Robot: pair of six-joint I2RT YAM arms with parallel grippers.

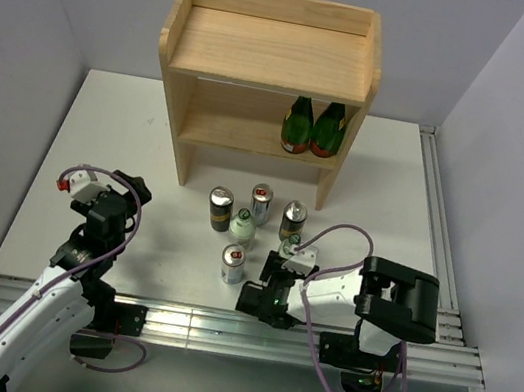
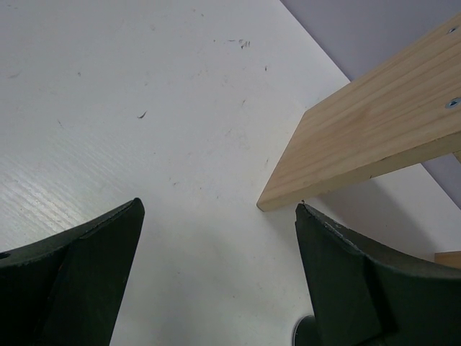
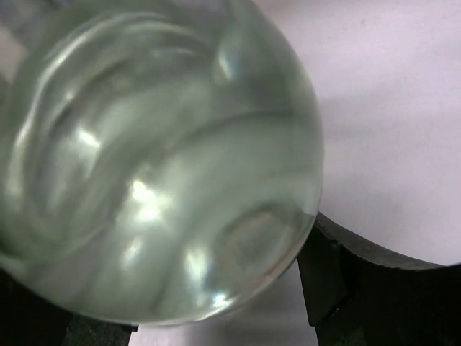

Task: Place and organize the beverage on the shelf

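Observation:
My right gripper needs to raise the second clear bottle outward, lower and release it on the top board's bare end over the green bottles, which lies above and outward of the gripper.
The wooden shelf stands at the back, and its side board shows in the left wrist view. On the table in front stand two black cans, two silver-blue-red cans and a clear green-capped bottle. My right gripper is shut on the second clear bottle low on its body; its glass fills the right wrist view. My left gripper is open and empty over bare table, left of the drinks.
Two dark green bottles with red labels stand at the right of the shelf's lower board. The shelf's top board is bare. Grey walls close in on both sides. A metal rail runs along the table's near edge.

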